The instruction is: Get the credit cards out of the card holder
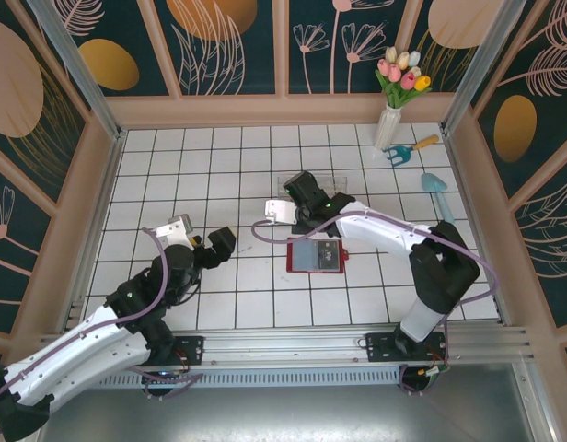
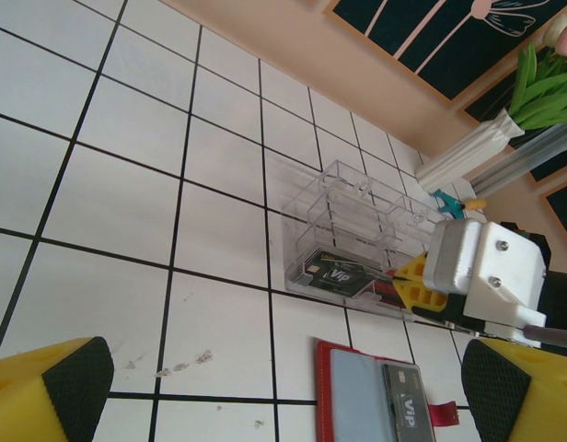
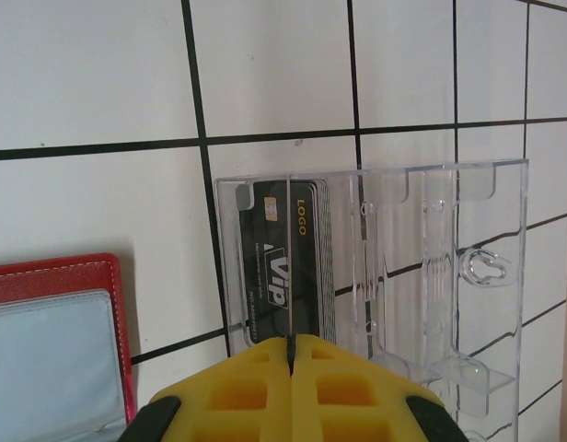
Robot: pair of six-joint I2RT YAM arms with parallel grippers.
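The right gripper needs to go down toward the stack of cards in the clear box below and free the card's edge there, because other cards rest inside.
The red card holder [image 1: 316,255] lies open on the tiles, grey-blue inside, with a black VIP card [image 2: 408,405] in its right half. Its corner appears at the lower left of the right wrist view [image 3: 53,350]. My right gripper [image 3: 291,339] is shut on a thin credit card [image 3: 290,258] seen edge-on, held over the clear plastic box [image 3: 449,258]. Another black VIP card [image 3: 282,267] lies in that box. From the left wrist view the right gripper [image 2: 400,274] sits at the box's near edge. My left gripper [image 1: 214,244] stands open, left of the holder, with nothing between its fingers [image 2: 67,382].
A white vase of tulips [image 1: 394,110] stands at the back right, with a small blue garden fork [image 1: 408,149] and a teal trowel [image 1: 437,189] beside it. Wooden walls enclose the tiled floor [image 1: 173,175].
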